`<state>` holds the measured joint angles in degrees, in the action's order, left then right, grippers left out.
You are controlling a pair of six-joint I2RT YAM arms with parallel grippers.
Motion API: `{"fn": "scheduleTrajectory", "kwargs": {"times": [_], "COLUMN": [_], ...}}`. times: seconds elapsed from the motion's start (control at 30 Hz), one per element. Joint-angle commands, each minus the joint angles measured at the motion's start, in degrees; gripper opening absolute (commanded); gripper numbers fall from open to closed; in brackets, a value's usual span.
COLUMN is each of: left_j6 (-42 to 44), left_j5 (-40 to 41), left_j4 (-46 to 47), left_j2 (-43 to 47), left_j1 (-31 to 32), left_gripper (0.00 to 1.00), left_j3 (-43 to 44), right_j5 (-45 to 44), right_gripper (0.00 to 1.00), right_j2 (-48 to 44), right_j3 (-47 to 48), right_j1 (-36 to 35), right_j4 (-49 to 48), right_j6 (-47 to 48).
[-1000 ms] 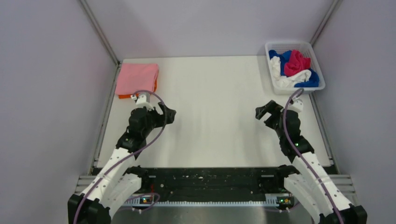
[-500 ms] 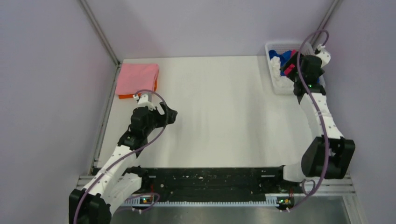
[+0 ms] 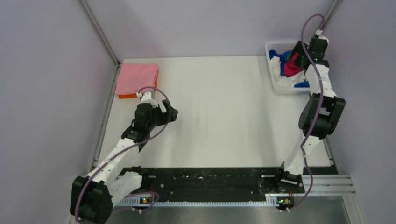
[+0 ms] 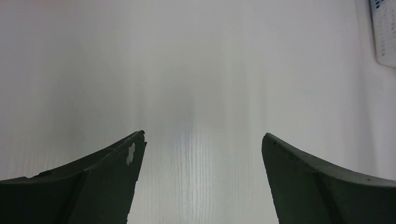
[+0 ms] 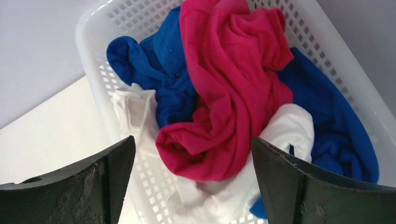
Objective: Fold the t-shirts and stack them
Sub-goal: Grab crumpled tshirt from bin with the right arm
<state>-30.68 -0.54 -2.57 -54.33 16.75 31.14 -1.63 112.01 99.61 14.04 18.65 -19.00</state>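
Observation:
My right gripper will next lower its open fingers and close around the crimson-pink t-shirt's near bunched end, framed below.
A crumpled crimson-pink t-shirt point(image 5: 229, 88) lies on top of blue point(image 5: 163, 70) and white point(image 5: 289, 126) t-shirts in the white mesh basket point(image 5: 116, 18) at the back right. It also shows in the top view point(image 3: 292, 69). My right gripper point(image 5: 192, 144) is open and hangs just above the pile, its jaws either side of the crimson-pink shirt; in the top view the right gripper point(image 3: 295, 59) is over the basket. A folded light pink t-shirt point(image 3: 137, 78) lies on an orange one point(image 3: 125, 96) at the back left. My left gripper point(image 3: 169, 113) is open and empty above bare table.
Grey walls and metal posts close in the table on the left, back and right. The basket's corner point(image 4: 385, 32) shows at the far right of the left wrist view. A black rail point(image 3: 210, 179) runs along the near edge.
My right arm has swung from the table's middle right up and back over the basket, the open gripper now above the shirts. The left arm has shifted slightly.

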Motion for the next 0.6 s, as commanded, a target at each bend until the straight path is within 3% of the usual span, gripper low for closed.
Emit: {"fn": "scheduleTrajectory", "kwargs": {"times": [0.0, 0.23, 0.57], "left_j6": [0.97, 1.15, 1.15], "left_j5": [1.78, 2.05, 2.27], "left_j4": [2.91, 2.83, 2.83], "left_j2": [-1.75, -2.67, -1.62], "left_j1": [-0.10, -0.11, -0.06], "left_gripper": [0.99, 0.99, 0.99], "left_j3": [3.12, 3.65, 3.54], "right_j5": [4.26, 8.19, 3.52], "right_gripper": [0.92, 0.84, 0.65], "right_j2": [3.18, 8.55, 12.62], "right_j3": [8.73, 12.63, 14.92], "right_j1": [0.13, 0.18, 0.18], "right_j4": [2.88, 5.48, 8.56], "right_j6": [6.34, 13.75, 15.08]}}
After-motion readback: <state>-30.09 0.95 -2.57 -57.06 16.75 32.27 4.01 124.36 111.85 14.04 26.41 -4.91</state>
